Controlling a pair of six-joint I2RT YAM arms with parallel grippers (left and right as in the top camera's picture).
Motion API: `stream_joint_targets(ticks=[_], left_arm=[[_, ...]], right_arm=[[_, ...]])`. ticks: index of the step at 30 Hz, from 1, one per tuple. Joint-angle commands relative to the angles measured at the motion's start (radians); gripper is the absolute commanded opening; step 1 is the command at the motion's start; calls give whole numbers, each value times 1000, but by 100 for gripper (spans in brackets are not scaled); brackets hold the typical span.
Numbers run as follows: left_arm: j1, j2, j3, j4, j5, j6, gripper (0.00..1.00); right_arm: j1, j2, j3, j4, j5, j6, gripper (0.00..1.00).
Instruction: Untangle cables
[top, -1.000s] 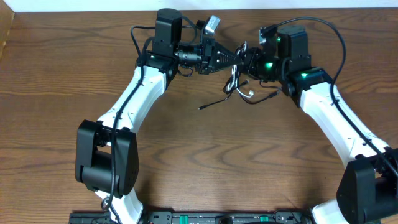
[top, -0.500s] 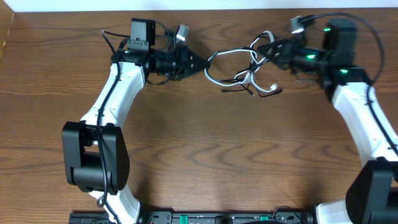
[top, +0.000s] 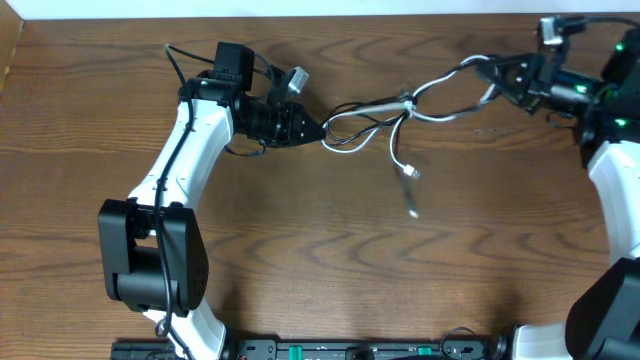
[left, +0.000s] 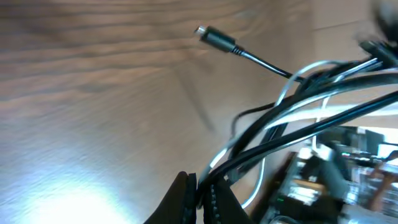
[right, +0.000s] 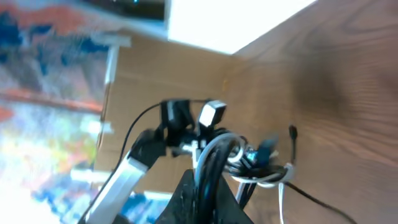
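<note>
The tabletop is clear and shows bare wood down and back toward the base. My right gripper needs to move there and let go of the cords.
The black and white cables (top: 404, 103) hang stretched between my two grippers above the wooden table, still crossed in a knot near the middle. My left gripper (top: 322, 136) is shut on the bundle's left end; in the left wrist view the cords (left: 273, 127) run up and right out of its fingertips (left: 202, 185). My right gripper (top: 490, 72) is shut on the right end, and both cords (right: 214, 155) pass between its fingers. A white plug end (top: 411, 172) dangles below the knot. A black plug (left: 214, 38) hangs free over the wood.
The wooden table (top: 300, 260) fills the overhead view, with its far edge and a white wall along the top. The left arm (right: 134, 162) faces the right wrist camera. Arm bases stand at the near edge.
The arms have pulled apart, the right one swinging far to the right. The bunched cables have drawn out into a long strand, and a white end has dropped down.
</note>
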Motion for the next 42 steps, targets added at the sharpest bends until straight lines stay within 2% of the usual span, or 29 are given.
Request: stream_joint_targets(ticks=[1,4,7,10,13,19,21,23,27,30,32,35,36,39,42], left_arm=[[25,-9,2,-17,-253,54,7],[25,-9,2,-17,-297,54,7],[25,-9,2,-17,-320,54,7],[25,-9,2,-16,-335,54,7],[25,-9,2,-13,-335,58,8],[25,-14,2,-3,-314,58,8],[25,-21,2,-3,-275,57,8],[20,-24,2,-8,-249,56,8],[-34,-21,1,-61,-243,46,7],[-71,-21,0,-74,-328,40,7],[-89,-21,0,-74,-425,-2,7],[-92,-21,0,-74,-493,-33,8],[-92,-21,0,-73,-509,-34,13],[-92,-21,0,-62,-557,-34,38],[-92,-23,1,-43,-538,-34,50]], right_arm=[[-79,-32,12,-133,154,-177,1],[-81,-32,12,-399,399,-344,1],[-68,-32,12,-586,718,-429,1],[-47,-32,12,-698,988,-451,1],[-27,-32,12,-755,1129,-466,1],[11,-32,12,-769,1108,-585,3],[27,-32,12,-793,1107,-609,18],[40,-32,12,-816,1108,-630,23],[91,-29,12,-877,1109,-657,38],[124,-29,12,-887,1109,-663,43],[140,-29,12,-885,1109,-663,46],[144,-29,12,-883,1108,-663,50],[145,-29,12,-883,1107,-663,53],[146,-29,12,-883,1104,-664,61],[158,-29,12,-875,1089,-679,69]])
